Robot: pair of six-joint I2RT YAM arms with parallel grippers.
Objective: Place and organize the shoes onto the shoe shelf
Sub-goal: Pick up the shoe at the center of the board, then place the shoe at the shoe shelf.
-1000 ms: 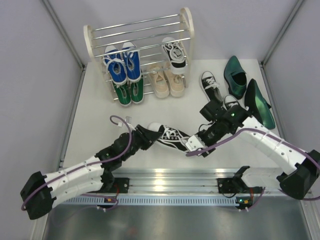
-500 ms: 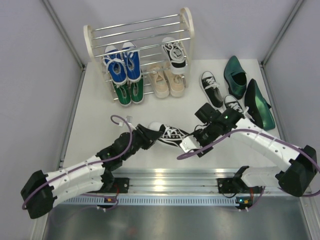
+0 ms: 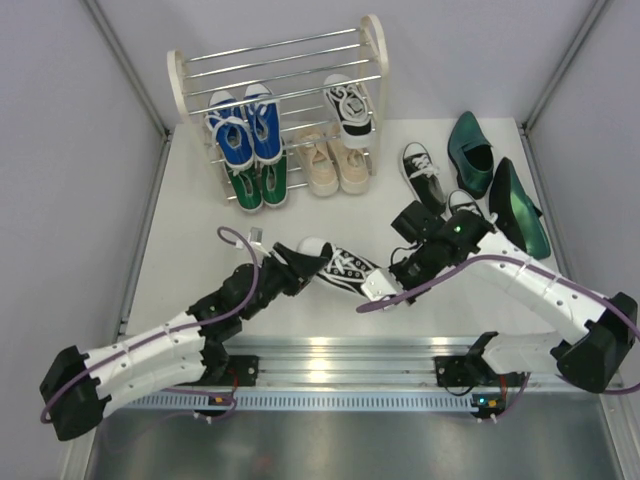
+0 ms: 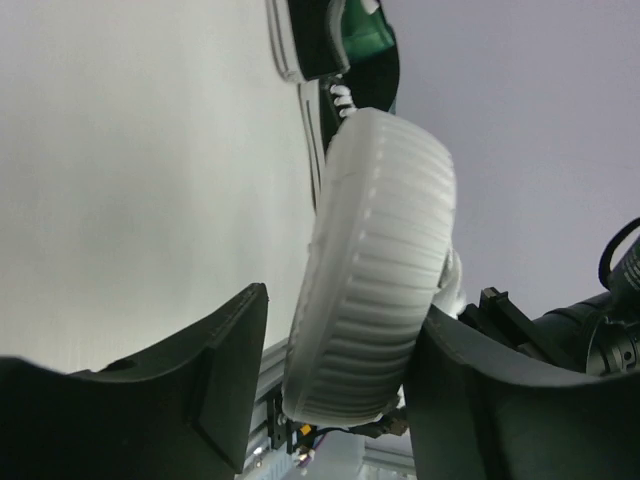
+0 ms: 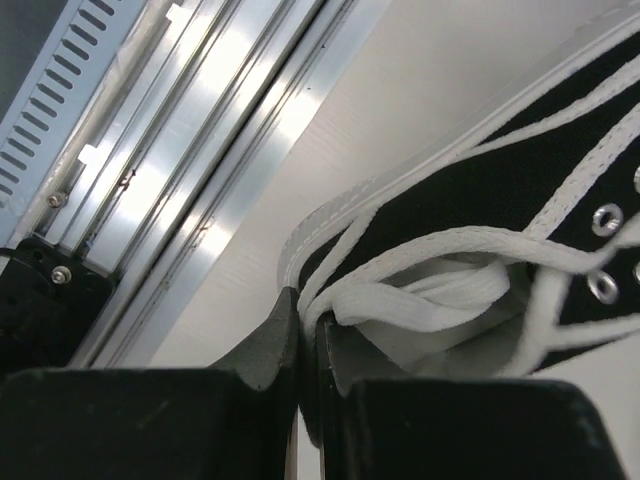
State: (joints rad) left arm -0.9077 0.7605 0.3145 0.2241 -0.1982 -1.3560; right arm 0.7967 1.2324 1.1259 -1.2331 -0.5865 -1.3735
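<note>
I will move my right gripper up and outward, turn the shoe's toe into the gap between blue pair (image 3: 245,130) and shelved sneaker, and release the shoe, because that gap is empty.
A black-with-white sneaker (image 3: 342,270) hangs between my two grippers near the table's front. My right gripper (image 3: 380,287) is shut on its heel collar; in the right wrist view (image 5: 310,340) the fingers pinch the black canvas rim (image 5: 470,200) beside the white laces. My left gripper (image 3: 306,262) is open around the white ribbed toe cap (image 4: 375,270): the right finger (image 4: 490,400) touches it, and the left finger (image 4: 190,390) stands a little apart. The shoe shelf (image 3: 376,45) at the back holds the blue pair (image 3: 245,130), green pair (image 3: 258,187), beige pair (image 3: 335,165) and one black-with-white sneaker (image 3: 350,110).
Another black-with-white sneaker (image 3: 424,172) lies right of the shelf, and a third (image 3: 462,203) is partly hidden behind my right arm. Two dark green dress shoes (image 3: 468,150) (image 3: 520,210) lie at the right. A metal rail (image 3: 340,360) runs along the near edge.
The held sneaker's toe and my left gripper have shifted slightly toward the shelf. The right arm has swung left with the heel.
</note>
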